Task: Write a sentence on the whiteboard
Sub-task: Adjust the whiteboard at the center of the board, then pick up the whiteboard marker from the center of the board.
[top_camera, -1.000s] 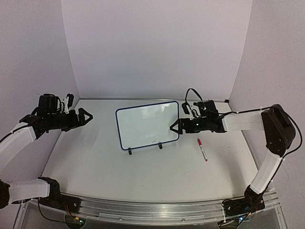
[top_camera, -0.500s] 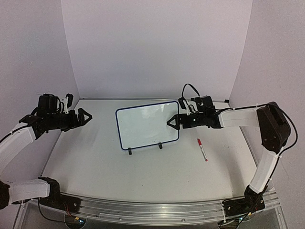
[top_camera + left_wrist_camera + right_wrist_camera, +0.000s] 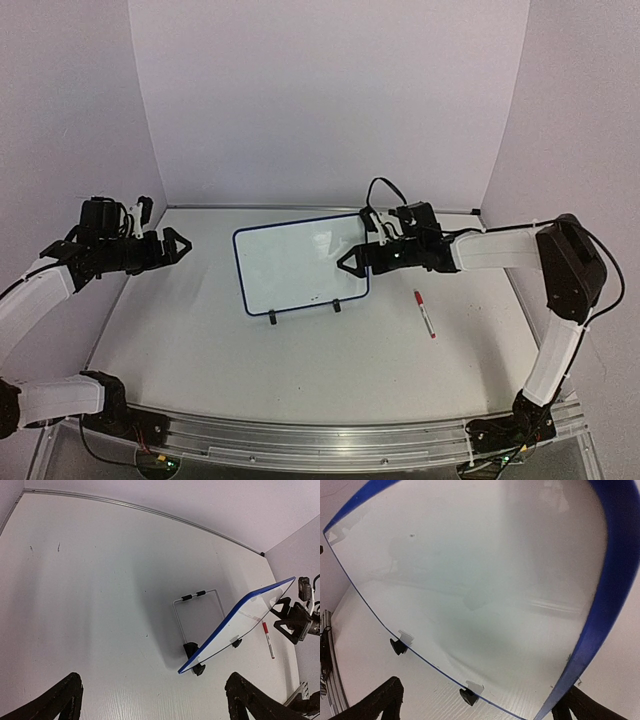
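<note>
The marker lies flat on the tabletop. I will swing my right gripper off the board's edge, tilt it down and lower it onto the marker's white body (image 3: 427, 318).
The whiteboard (image 3: 295, 265) stands tilted on its two black feet at the table's middle. Its face (image 3: 470, 570) is blank apart from small specks, and no sentence is in view. My right gripper (image 3: 348, 262) is open at the board's right edge. In the right wrist view the blue frame (image 3: 600, 605) runs down just inside one finger (image 3: 585, 707). My left gripper (image 3: 183, 243) hangs open well to the left of the board and holds nothing. The left wrist view shows the board edge-on (image 3: 245, 620) beyond that gripper (image 3: 155, 710).
A marker with a red cap (image 3: 425, 313) lies on the table to the right of the board, and the left wrist view shows this marker (image 3: 268, 641) too. A wire stand (image 3: 197, 600) props the board from behind. Purple walls close in the table on three sides.
My right gripper has reached left against the board's right edge, and the whole board has slid a little to the left. The left arm has stayed put.
</note>
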Tool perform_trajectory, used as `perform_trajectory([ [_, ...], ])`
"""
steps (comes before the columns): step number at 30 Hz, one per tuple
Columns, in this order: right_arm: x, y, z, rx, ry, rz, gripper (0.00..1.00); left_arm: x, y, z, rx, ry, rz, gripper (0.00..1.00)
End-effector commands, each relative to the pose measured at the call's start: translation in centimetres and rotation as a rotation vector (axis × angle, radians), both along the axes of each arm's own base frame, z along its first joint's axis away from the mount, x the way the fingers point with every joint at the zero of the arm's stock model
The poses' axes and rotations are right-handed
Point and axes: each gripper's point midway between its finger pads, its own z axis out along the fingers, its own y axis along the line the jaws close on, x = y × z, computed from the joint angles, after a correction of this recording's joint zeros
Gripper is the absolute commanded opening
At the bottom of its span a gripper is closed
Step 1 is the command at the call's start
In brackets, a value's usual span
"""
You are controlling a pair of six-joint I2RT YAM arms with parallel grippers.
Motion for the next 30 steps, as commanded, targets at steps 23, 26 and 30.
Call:
perform_trajectory([
  [23,-6.0,-16.4,-0.6,-0.385,0.107,-0.515,0.84,0.0,2.3,0.7,0.038,-0.036,0.131,1.0],
  [26,-8.0,-18.7,-2.4,-0.473,0.215,-0.552,0.76,0.1,2.1,0.1,0.045,-0.013,0.123,1.0],
  [30,-10.0,-19.6,-4.4,-0.535,0.334,-0.547,0.66,0.0,1.7,0.0,0.028,-0.017,0.103,1.0],
])
